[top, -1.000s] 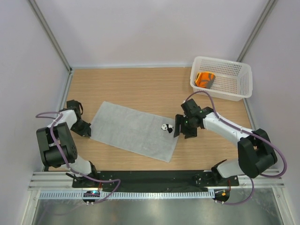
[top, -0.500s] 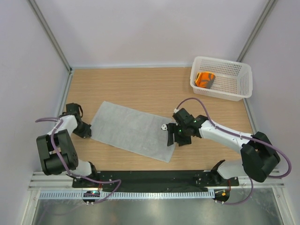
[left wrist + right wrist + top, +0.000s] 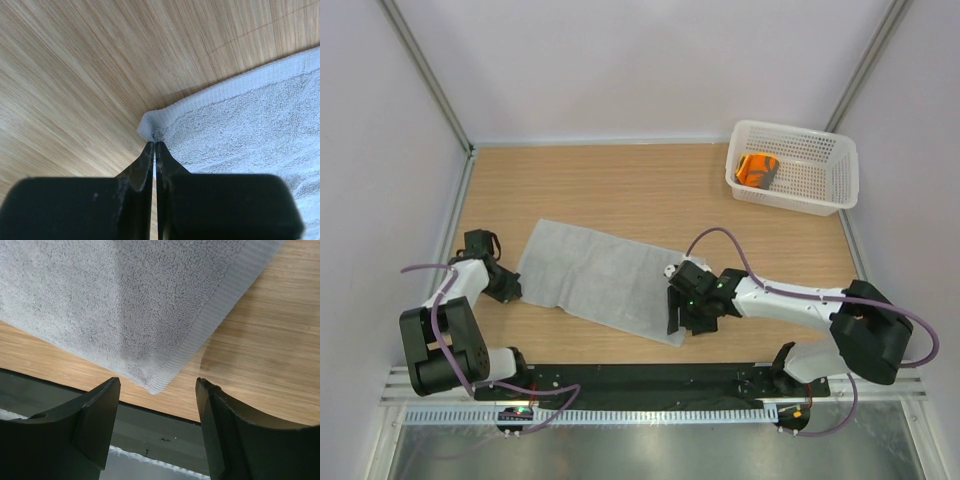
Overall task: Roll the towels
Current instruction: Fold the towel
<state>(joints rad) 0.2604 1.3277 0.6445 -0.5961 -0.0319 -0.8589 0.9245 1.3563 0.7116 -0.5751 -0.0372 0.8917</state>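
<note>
My right gripper has the light-grey towel's near corner by the black bar (image 3: 677, 342) (image 3: 157, 384) between its open fingers, so it will move down onto that corner and close there.
The light-grey towel (image 3: 595, 280) lies spread flat on the wooden table, with its small white tag (image 3: 670, 270) at its right edge. My left gripper (image 3: 512, 292) is shut on the towel's near left corner; in the left wrist view the closed gripper (image 3: 155, 144) pinches the hemmed corner of the towel (image 3: 240, 120). My right gripper (image 3: 676, 322) is open over the near right corner; in the right wrist view the gripper (image 3: 156, 386) straddles the corner of the towel (image 3: 125, 300) without touching it. The orange towel (image 3: 757, 170) lies bunched in the basket.
The white perforated basket (image 3: 790, 200) stands at the far right corner of the table. The black rail (image 3: 640, 385) runs along the table's near edge, just below the right gripper. Grey walls close in the left, right and back.
My right gripper has moved down along the towel's right edge, from beside the tag to the near right corner. My left gripper has shifted slightly nearer at the left corner.
</note>
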